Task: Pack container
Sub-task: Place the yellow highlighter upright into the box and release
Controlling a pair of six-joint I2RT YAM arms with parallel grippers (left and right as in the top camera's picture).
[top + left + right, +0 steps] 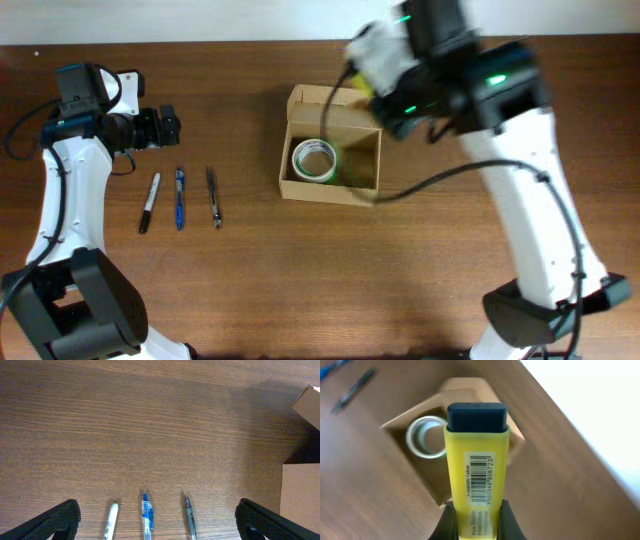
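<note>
The right gripper lowers back toward the box's near side below it next. It releases the highlighter (477,465) where the box's bare bottom shows beside the tape roll.
The container (300,187) is a tan cardboard box, lid flap open at the back, in the middle of the table. A roll of clear tape (314,160) lies in its left half. My right gripper (476,515) is shut on a yellow highlighter (477,465) with a black cap and holds it above the box (400,422); the tape roll (425,436) shows below it. In the overhead view the yellow (362,88) peeks out under the right arm. My left gripper (155,522) is open wide, well above the table, holding nothing.
Three pens lie side by side left of the box: a white-and-black marker (149,202), a blue pen (180,198) and a dark grey pen (214,196). They show in the left wrist view too (146,517). The table's far edge runs behind the box.
</note>
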